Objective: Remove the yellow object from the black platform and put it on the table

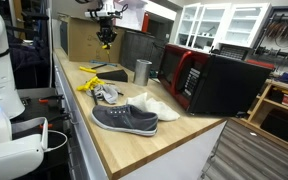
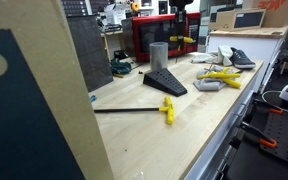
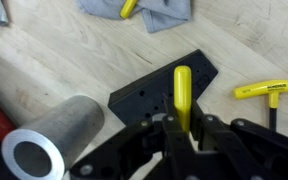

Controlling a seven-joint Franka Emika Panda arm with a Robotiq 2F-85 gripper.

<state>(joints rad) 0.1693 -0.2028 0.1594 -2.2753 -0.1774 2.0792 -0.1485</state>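
Note:
The yellow object in my gripper hangs clear of the black platform. My gripper will next move it away and down, over the grey cloth by the yellow tools, to open there.
My gripper [image 3: 184, 120] is shut on a yellow handle-like object [image 3: 182, 85] and holds it in the air above the black platform [image 3: 142, 96]. In both exterior views the gripper [image 1: 106, 36] [image 2: 181, 30] hangs well above the platform [image 1: 109, 73] [image 2: 165, 82]. The yellow object [image 2: 185, 40] shows at the fingertips, clear of the platform. The platform lies flat on the wooden table [image 1: 174, 135].
A metal cylinder [image 3: 44, 140] [image 1: 142, 70] stands beside the platform. A yellow T-handle tool [image 3: 269, 90] [image 2: 168, 108] lies close by. More yellow tools [image 1: 89, 83], a grey cloth [image 3: 154, 12], a shoe and a red-fronted black box [image 1: 214, 80] are on the table.

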